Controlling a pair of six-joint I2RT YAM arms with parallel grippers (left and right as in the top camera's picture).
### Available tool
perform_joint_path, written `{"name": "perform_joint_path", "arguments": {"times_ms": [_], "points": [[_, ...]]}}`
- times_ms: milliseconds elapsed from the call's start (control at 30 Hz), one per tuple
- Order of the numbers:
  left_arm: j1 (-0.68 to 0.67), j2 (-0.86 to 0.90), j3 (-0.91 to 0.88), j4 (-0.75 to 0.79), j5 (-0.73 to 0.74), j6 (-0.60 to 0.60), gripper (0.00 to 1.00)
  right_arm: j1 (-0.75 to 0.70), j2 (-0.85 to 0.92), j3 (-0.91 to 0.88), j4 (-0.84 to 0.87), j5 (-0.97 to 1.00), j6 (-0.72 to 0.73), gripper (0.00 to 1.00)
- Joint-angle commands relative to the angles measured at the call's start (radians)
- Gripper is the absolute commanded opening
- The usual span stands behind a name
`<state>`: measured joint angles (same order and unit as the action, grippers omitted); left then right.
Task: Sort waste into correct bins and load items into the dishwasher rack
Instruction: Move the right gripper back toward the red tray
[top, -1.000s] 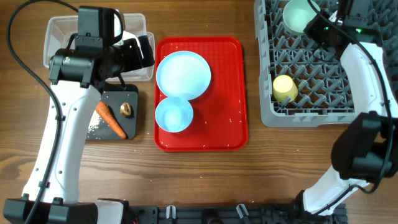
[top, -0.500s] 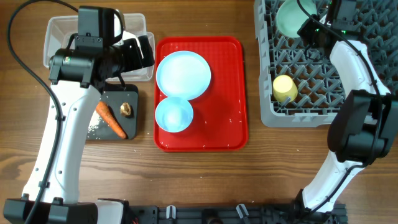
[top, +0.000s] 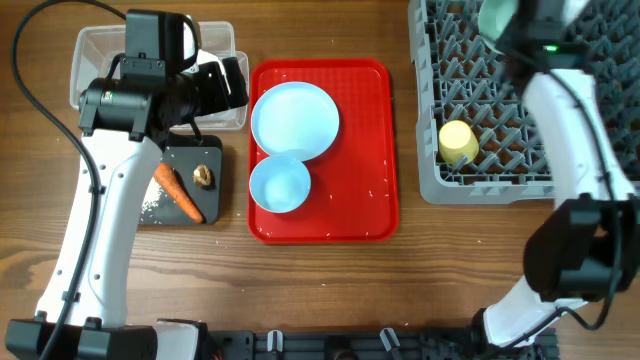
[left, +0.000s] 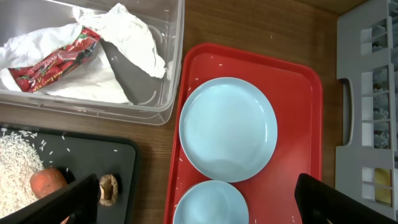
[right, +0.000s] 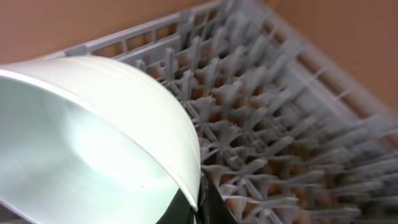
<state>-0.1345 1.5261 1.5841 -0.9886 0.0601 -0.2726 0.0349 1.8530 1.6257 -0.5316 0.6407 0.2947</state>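
The pegs beyond the yellow cup (top: 458, 142) are empty, so the robot's right gripper will next turn and go down onto them, toward the rack's side by the red tray (top: 375, 150).
The grey dishwasher rack (top: 500, 120) stands at the back right and holds the yellow cup (top: 458, 142). My right gripper (right: 200, 202) is shut on the rim of the pale green bowl (right: 93, 143), held tilted over the rack's far end (top: 495, 15). The light blue plate (top: 294, 120) and light blue bowl (top: 279, 184) sit on the red tray (top: 375, 150). My left gripper (left: 199, 202) is open and empty above the tray's left edge. The clear tub (left: 93, 99) holds the tissue (left: 134, 40) and red wrapper (left: 59, 59). The black tray (top: 215, 150) holds the carrot (top: 178, 192), brown lump (top: 203, 176) and rice (left: 18, 174).
The rack pegs (right: 267, 124) fill the right wrist view under the bowl. A few rice grains lie on the red tray. Bare wooden table (top: 330, 290) runs along the front.
My right gripper has carried the pale green bowl toward the rack's far edge and tilted it up. The left arm has not moved.
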Motion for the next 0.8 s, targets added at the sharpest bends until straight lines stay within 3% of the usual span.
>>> {"name": "perform_joint_path", "arguments": {"times_ms": [0,267,767], "points": [[0.005,0.008,-0.003,0.000,-0.005,-0.005,1.00,0.141,0.040,0.003,0.024,0.432,-0.167,0.04],[0.005,0.008,-0.003,0.000,-0.005,-0.005,1.00,0.195,0.223,0.003,0.099,0.640,-0.322,0.04],[0.005,0.008,-0.003,0.000,-0.005,-0.005,1.00,0.266,0.235,0.003,0.093,0.480,-0.319,0.04]]}}
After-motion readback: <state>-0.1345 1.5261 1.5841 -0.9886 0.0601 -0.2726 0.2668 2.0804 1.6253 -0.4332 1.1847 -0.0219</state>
